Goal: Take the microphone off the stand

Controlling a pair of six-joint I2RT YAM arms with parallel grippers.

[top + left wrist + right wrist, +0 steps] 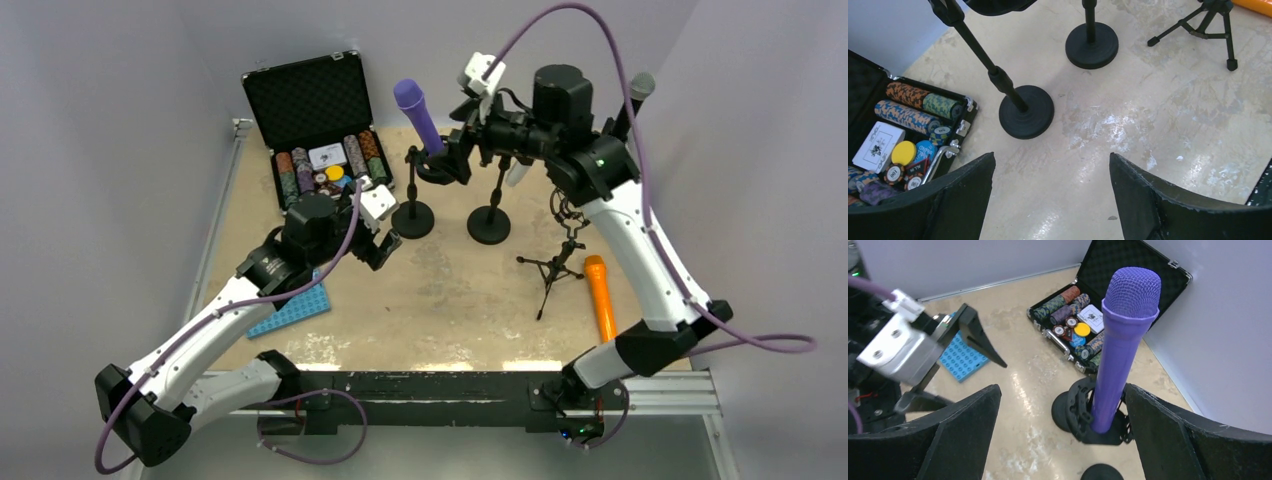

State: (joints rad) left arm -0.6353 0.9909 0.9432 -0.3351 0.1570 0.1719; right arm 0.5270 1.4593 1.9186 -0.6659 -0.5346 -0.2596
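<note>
The black clip surrounds the microphone's lower end, so my right gripper goes left in the top view next, onto the upper handle below the microphone's head (1123, 342).
A purple microphone (418, 115) (1124, 345) stands tilted in the black clip (1098, 415) of a round-based stand (413, 218) (1026, 111). My right gripper (443, 165) (1063, 387) is open at clip height. The microphone's lower shaft is still just beyond its fingertips, close to the right one, and I see no contact. My left gripper (383, 248) (1052, 156) is open and empty over bare table, just short of the stand's base on the near left.
An open case of poker chips (320, 130) (903, 135) lies at the back left, with a blue studded plate (290, 310) nearer. A second round stand (489, 225) (1092, 45), a small tripod (555, 265) and an orange microphone (601, 297) are to the right.
</note>
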